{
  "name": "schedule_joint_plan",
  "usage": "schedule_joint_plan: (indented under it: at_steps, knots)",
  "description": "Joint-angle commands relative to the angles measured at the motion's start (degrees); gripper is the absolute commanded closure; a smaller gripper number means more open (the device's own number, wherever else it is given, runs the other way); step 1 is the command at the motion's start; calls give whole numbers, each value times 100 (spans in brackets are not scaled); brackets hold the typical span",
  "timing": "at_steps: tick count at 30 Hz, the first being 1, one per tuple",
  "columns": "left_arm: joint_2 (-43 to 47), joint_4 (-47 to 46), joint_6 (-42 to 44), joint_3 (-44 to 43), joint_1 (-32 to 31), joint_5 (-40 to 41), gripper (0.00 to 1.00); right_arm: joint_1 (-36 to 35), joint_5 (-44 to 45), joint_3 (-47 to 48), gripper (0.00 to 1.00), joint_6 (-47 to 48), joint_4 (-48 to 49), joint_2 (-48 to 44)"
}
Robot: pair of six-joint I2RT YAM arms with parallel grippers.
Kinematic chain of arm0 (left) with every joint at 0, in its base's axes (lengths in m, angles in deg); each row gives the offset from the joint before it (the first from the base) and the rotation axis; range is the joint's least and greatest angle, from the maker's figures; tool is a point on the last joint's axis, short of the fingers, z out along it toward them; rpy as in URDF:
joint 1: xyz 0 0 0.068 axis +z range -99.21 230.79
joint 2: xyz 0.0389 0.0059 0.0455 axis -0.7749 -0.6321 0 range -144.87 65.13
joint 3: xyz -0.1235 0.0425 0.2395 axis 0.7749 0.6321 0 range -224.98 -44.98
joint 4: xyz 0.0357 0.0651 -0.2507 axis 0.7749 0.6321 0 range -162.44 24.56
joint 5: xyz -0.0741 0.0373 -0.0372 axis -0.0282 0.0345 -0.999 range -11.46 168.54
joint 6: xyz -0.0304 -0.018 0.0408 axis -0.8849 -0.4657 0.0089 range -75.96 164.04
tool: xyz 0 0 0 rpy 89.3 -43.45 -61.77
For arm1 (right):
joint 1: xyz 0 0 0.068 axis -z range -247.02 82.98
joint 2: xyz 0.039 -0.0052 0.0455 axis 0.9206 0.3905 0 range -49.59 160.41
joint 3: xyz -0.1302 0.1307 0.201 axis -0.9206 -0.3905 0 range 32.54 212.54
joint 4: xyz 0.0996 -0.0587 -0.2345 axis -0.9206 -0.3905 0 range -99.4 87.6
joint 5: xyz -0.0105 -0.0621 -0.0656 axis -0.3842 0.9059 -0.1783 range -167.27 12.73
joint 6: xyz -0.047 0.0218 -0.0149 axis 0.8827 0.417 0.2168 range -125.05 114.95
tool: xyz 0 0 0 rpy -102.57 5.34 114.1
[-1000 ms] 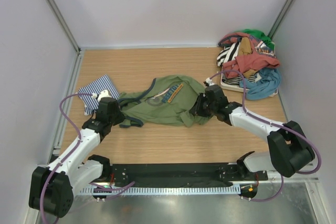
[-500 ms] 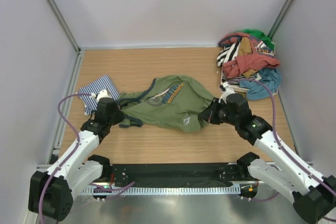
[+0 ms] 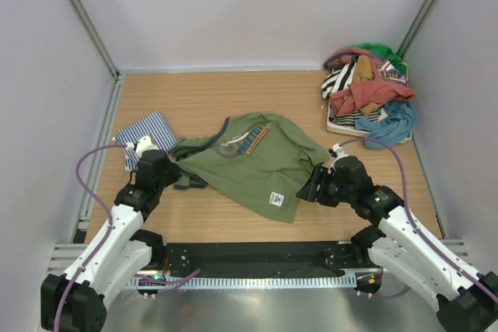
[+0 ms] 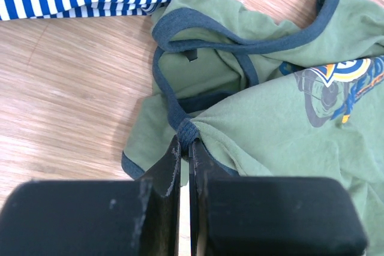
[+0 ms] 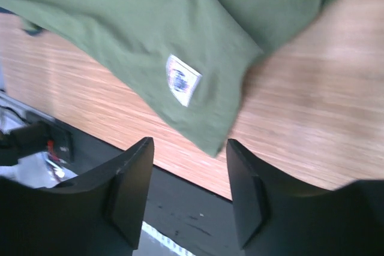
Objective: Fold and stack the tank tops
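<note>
Next, my right gripper moves down to the left in the top view onto the green tank top's near corner and closes, since bare wood surrounds it.
The olive green tank top (image 3: 257,162) with navy trim lies spread in the middle of the table, print side up. My left gripper (image 3: 167,170) is at its left edge, shut on a bunch of the navy trim (image 4: 187,130). My right gripper (image 3: 311,190) hovers open beside the top's near right corner, holding nothing. In the right wrist view that corner of the green top (image 5: 150,22), with its white label (image 5: 182,80), ends just beyond my open gripper (image 5: 189,144). The folded navy-and-white striped tank top (image 3: 144,134) lies at the far left, behind my left gripper.
A heap of mixed clothes (image 3: 367,95) sits at the back right corner. A black mounting strip (image 3: 257,258) runs along the table's near edge. Grey walls close in the left, back and right sides.
My right gripper dragged the green top's right hem toward the near edge, then opened and let it go. The top now lies flatter and wider. My left gripper kept its grip.
</note>
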Motion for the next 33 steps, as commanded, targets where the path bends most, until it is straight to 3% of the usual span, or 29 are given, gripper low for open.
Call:
schedule_joint_plan:
  at_steps: [1,5,12,21,33]
  knots:
    - [-90,13,-49,-34,39,303,100,-63,-370,-404,40,-86,509,304]
    - [-204,-22,-32,-52,39,285,100,-396,-81,-589,40,-104,818,734]
    - [-213,-5,12,-70,39,320,100,-1871,1071,-317,47,-287,950,1781]
    - [-248,-14,56,-96,39,268,100,-2550,1774,-53,43,-420,906,2360]
    - [-231,-31,100,-96,39,206,100,-2875,1749,-71,47,-657,1248,3020]
